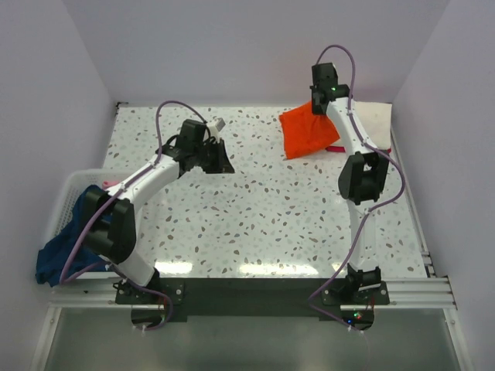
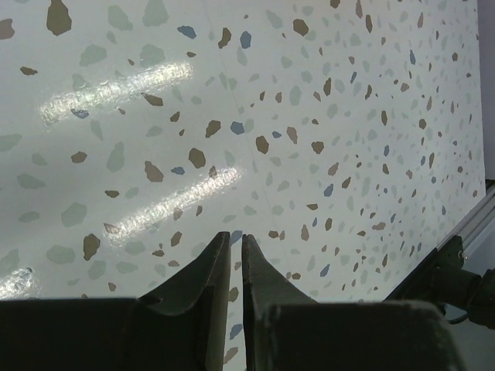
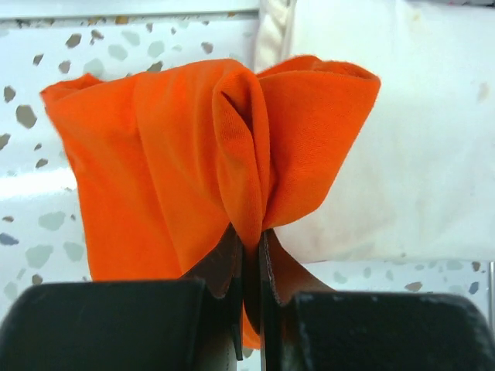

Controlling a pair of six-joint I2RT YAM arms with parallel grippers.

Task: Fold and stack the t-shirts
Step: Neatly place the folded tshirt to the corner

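Note:
My right gripper moves to the right in the top view over the folded cream-white t-shirt next and releases, since the orange cloth hangs mostly beside it.
My right gripper is shut on the bright orange t-shirt and holds it bunched above the table's far right; in the right wrist view the orange cloth is pinched between the jaws. A cream-white t-shirt lies folded at the far right corner, also in the right wrist view. A red or pink edge shows beside it. A navy blue t-shirt hangs over the basket. My left gripper is shut and empty over bare table.
A white slatted basket stands at the left edge with the navy shirt and a pink bit in it. The speckled table has walls behind and at both sides. A metal rail runs along the near edge.

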